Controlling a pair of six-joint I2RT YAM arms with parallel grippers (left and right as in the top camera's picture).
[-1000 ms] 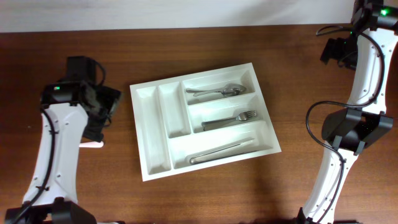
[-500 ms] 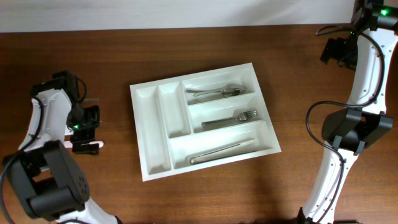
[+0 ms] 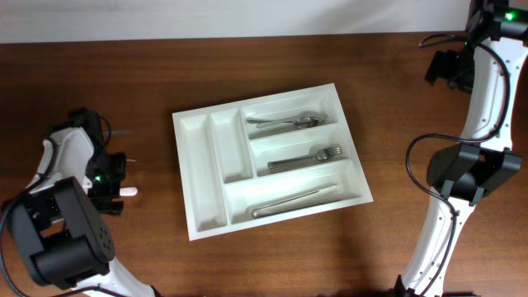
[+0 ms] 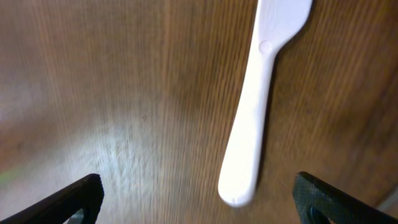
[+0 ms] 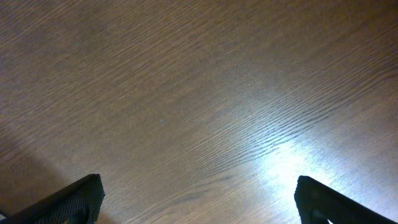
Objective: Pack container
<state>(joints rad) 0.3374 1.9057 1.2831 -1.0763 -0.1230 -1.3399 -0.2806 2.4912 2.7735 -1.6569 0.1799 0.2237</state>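
Observation:
My left gripper moves down and toward the blade next, onto the middle of the white knife's handle (image 3: 125,191) (image 4: 249,124). Its open fingers are only by the handle's end.
The container, a large white cutlery tray (image 3: 200,169), lies in the middle of the table in the overhead view. It holds a metal spoon (image 3: 285,121), a fork (image 3: 307,157) and a knife (image 3: 293,200) in its three wide compartments; the two narrow ones are bare. A white plastic utensil (image 3: 129,191) lies on the table left of the tray. My left gripper (image 3: 109,186) is open just above it. In the left wrist view the utensil's handle (image 4: 252,124) ends between the open fingers (image 4: 199,199). My right gripper (image 3: 442,68) is open and empty over bare wood (image 5: 199,199).
The table is dark brown wood (image 3: 272,256). A pale wall edge runs along the far side. The right arm stands folded at the far right, well away from the tray. Cables hang from both arms.
My left arm has swung left and toward the front edge. Its gripper now sits over the white utensil's handle. The tray, its cutlery and the right arm have not moved.

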